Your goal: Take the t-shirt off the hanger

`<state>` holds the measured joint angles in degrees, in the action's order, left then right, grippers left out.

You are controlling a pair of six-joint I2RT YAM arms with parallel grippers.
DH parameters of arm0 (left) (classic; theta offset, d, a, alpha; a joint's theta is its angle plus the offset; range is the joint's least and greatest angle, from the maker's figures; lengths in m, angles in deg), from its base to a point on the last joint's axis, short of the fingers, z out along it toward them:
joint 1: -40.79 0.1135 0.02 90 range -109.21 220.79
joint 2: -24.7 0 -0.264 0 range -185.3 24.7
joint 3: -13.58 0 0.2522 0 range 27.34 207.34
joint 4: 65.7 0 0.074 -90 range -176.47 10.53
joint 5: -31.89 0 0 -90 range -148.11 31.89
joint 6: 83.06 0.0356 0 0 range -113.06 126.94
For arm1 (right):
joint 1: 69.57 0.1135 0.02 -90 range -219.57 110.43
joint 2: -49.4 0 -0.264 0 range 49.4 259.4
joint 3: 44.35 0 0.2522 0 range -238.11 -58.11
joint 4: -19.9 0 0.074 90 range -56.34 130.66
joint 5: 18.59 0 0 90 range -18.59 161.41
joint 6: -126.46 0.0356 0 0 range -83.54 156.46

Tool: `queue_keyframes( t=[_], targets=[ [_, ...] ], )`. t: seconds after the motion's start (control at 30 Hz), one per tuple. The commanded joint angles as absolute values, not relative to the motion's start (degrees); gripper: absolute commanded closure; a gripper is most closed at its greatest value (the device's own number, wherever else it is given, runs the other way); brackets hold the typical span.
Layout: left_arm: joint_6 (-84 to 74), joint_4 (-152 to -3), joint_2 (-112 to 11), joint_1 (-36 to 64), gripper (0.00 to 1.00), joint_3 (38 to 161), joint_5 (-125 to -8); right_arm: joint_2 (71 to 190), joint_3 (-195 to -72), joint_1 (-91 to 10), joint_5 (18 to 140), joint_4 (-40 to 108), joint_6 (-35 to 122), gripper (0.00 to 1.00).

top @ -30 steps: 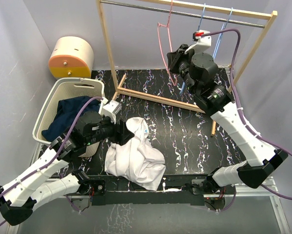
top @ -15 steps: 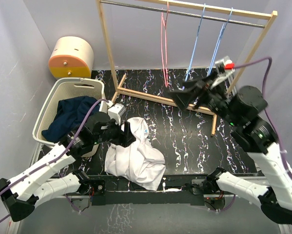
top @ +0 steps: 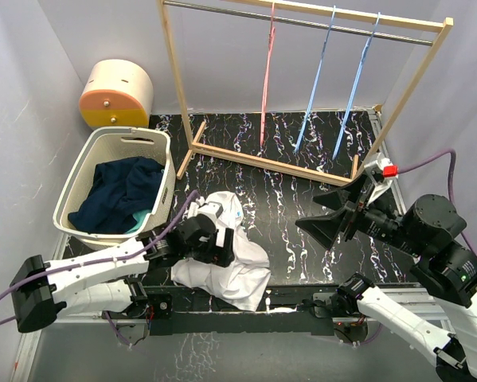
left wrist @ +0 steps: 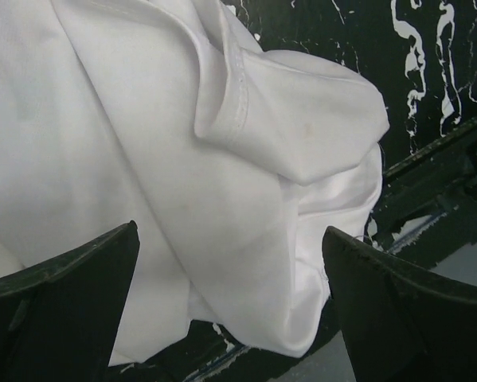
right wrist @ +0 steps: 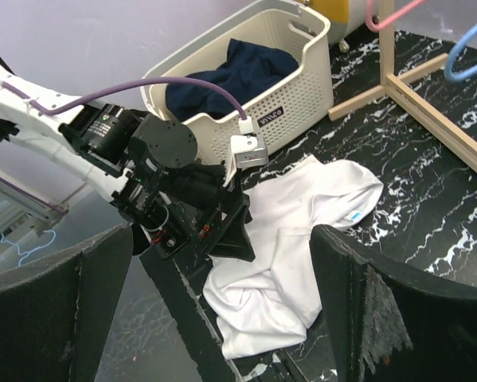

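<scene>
My left gripper lowers onto the middle of the white t-shirt next, straddling the long fold (left wrist: 197,235), since that fold already lies between its open fingers.
The white t-shirt (top: 230,267) lies crumpled on the black marbled table near its front edge, off any hanger. My left gripper (top: 224,245) sits low over the shirt's left part, open. The left wrist view shows the shirt's folds (left wrist: 182,151) between and beyond the spread fingers (left wrist: 63,302), with nothing pinched. My right gripper (top: 306,212) hovers open and empty above the table's right half, pointing left toward the shirt (right wrist: 302,239). A pink hanger (top: 266,79) hangs bare on the rail.
Two blue hangers (top: 316,79) (top: 357,76) hang beside the pink one on the wooden rack (top: 174,87). A white laundry basket (top: 162,171) holding dark blue clothes stands at the left. A yellow and orange drum (top: 117,94) lies behind it.
My right gripper opened, let go of the pink hanger and drew back to the near right; the hanger now hangs straight. My left gripper opened on the shirt and dropped lower toward the front.
</scene>
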<state>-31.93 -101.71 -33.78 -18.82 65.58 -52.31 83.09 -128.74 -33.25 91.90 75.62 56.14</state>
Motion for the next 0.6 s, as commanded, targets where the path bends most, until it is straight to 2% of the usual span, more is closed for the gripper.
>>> queue_keyframes(
  t=[0.0, 0.1, 0.3, 0.47, 0.5, 0.57],
  targets=[
    [-37.5, -96.3, -36.2, -22.4, 0.03, 63.2, -40.0, 81.6, -126.9, -33.3, 89.5, 74.7, 56.5, 0.02],
    [-39.6, -95.9, -40.2, -22.9, 0.03, 63.2, -36.3, 80.9, -125.8, -33.3, 88.6, 74.8, 56.5, 0.02],
    [-44.1, -104.8, -53.0, -26.3, 0.03, 68.7, -24.0, 80.0, -124.4, -33.3, 86.7, 75.7, 55.9, 0.02],
    [-44.9, -101.4, -59.6, -27.9, 0.04, 69.0, -23.7, 79.4, -123.3, -33.3, 85.8, 76.1, 55.8, 0.02],
    [-45.1, -100.6, -59.9, -27.9, 0.07, 68.7, -24.0, 79.4, -123.2, -33.3, 85.7, 76.2, 55.8, 0.02],
    [-45.5, -99.9, -59.4, -27.9, 0.24, 67.9, -24.1, 79.4, -123.0, -33.3, 85.4, 76.4, 55.5, 0.02]
  ],
)
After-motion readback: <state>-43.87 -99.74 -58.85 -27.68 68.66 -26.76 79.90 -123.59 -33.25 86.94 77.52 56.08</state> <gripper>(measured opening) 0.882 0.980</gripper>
